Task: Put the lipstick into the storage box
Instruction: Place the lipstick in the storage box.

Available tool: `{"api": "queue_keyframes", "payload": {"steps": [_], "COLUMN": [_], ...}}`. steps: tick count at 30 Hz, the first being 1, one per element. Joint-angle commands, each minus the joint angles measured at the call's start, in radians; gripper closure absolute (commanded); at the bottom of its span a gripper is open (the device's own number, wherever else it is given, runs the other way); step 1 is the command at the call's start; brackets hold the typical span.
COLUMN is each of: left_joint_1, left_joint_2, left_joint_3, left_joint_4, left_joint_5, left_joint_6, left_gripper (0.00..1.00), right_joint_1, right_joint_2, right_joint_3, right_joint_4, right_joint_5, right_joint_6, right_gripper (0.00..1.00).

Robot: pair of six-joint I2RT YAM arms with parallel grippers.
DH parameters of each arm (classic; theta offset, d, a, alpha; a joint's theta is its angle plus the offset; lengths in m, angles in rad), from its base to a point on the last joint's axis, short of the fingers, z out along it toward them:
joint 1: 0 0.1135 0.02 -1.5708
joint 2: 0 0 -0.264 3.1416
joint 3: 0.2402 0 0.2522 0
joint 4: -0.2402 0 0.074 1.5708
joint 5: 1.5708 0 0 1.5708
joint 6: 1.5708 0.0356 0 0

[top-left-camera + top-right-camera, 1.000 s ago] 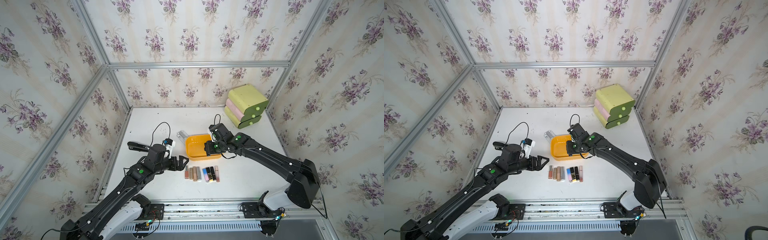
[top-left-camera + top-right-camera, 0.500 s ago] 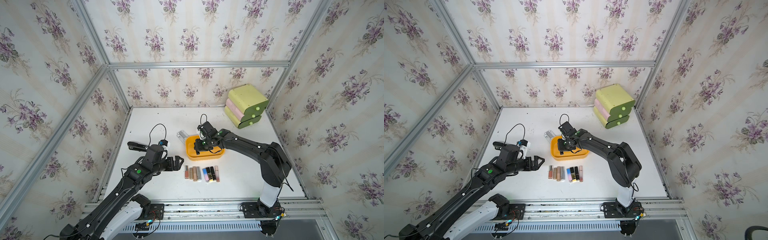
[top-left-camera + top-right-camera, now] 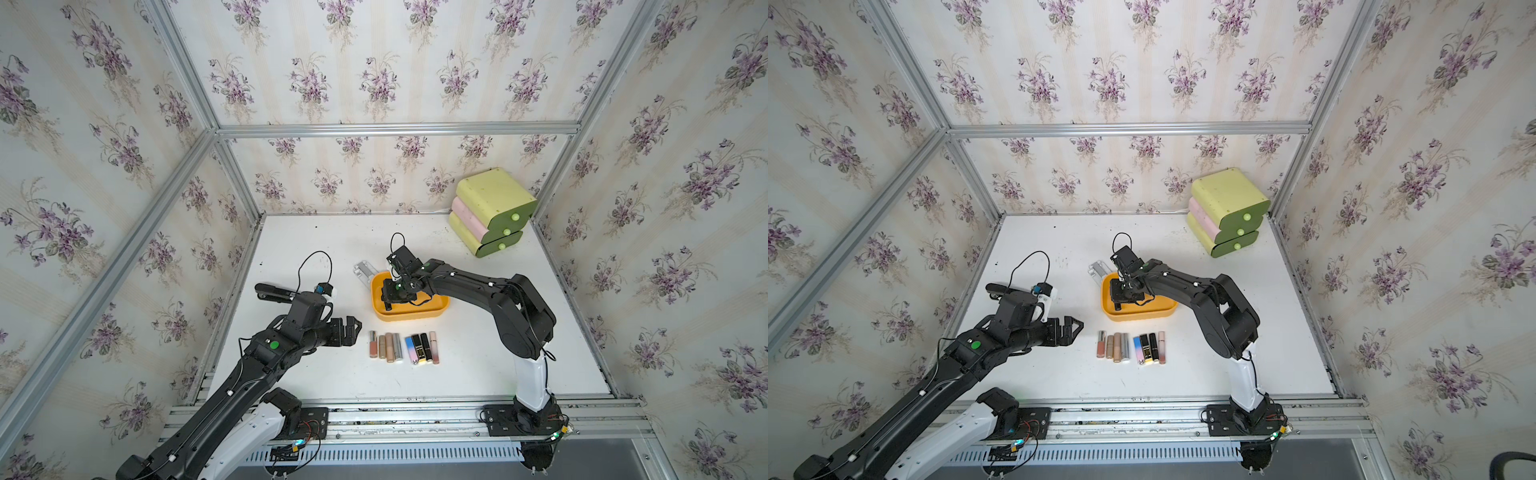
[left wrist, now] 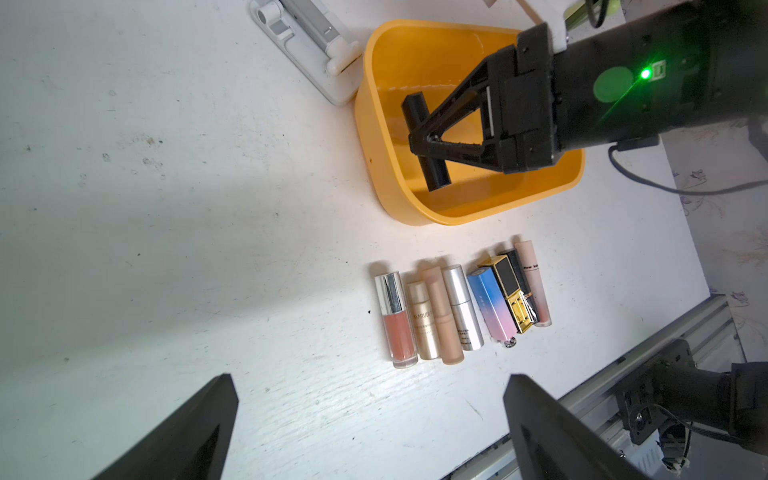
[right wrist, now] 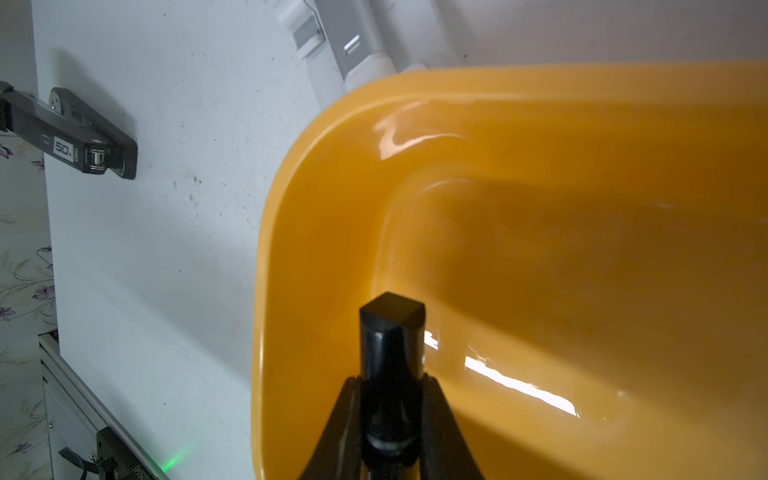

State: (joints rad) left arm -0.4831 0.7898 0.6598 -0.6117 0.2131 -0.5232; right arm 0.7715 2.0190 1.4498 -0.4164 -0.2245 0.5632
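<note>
The right gripper lowers the black lipstick outward onto the box bottom (image 3: 380, 294) (image 5: 412, 248) beside the corner touching the grey and white device next and releases it, since that bottom lies empty.
The storage box (image 3: 415, 318) (image 3: 1142, 316) is a shallow orange-yellow tray mid-table. My right gripper (image 3: 392, 293) (image 3: 1121, 291) (image 4: 424, 143) (image 5: 390, 382) reaches down into its left end, shut on a black lipstick (image 4: 437, 176) (image 5: 390, 332) (image 3: 388, 307). The tube sits within the box's walls (image 4: 457, 212) (image 5: 266, 291); whether it touches the floor I cannot tell. Several more lipsticks (image 3: 403, 347) (image 3: 1131, 347) (image 4: 457, 307) lie in a row in front of the box. My left gripper (image 3: 353, 328) (image 3: 1075, 330) (image 4: 370, 378) hangs open and empty, left of the row.
A green-and-pink drawer unit (image 3: 490, 212) (image 3: 1225, 208) stands at the back right corner. A small grey and white device touches the box's far left corner. A black bar-shaped device (image 3: 274, 292) (image 5: 70, 137) lies by the left wall. An aluminium rail (image 3: 395, 409) borders the front.
My right gripper has carried the black lipstick leftward to the box's left end. My left gripper drew back slightly to the left and stayed open.
</note>
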Motion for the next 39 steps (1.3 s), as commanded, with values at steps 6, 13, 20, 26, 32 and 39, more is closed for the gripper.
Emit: {"api": "queue_keyframes", "payload": {"steps": [6,13,20,26,32,39], "left_joint_1": [0.001,0.001,0.001,0.001,0.002,0.002], "left_joint_2": [0.009,0.028,0.029,0.018,0.015,0.012], "left_joint_3": [-0.017,-0.01,-0.015,-0.025,-0.025,-0.026], "left_joint_4": [0.0,0.002,-0.002,-0.005,-0.004,-0.004], "left_joint_5": [0.001,0.015,0.021,0.022,0.021,0.023], "left_joint_6": [0.024,0.031,0.034,0.034,0.036,0.036], "left_gripper": [0.0,0.0,0.0,0.0,0.0,0.0], "right_joint_1": [-0.003,-0.009,-0.011,-0.013,-0.015,-0.018], "right_joint_2": [0.049,0.079,0.11,0.127,0.133,0.129], "right_joint_3": [0.036,0.05,0.064,0.067,0.069,0.064], "right_joint_4": [0.028,0.028,0.029,0.031,0.03,0.028], "right_joint_5": [0.015,0.036,0.038,0.041,0.042,0.044], "right_joint_6": [0.03,0.038,0.043,0.047,0.049,0.05], "right_gripper": [0.87,0.87,0.87,0.84,0.79,0.71]}}
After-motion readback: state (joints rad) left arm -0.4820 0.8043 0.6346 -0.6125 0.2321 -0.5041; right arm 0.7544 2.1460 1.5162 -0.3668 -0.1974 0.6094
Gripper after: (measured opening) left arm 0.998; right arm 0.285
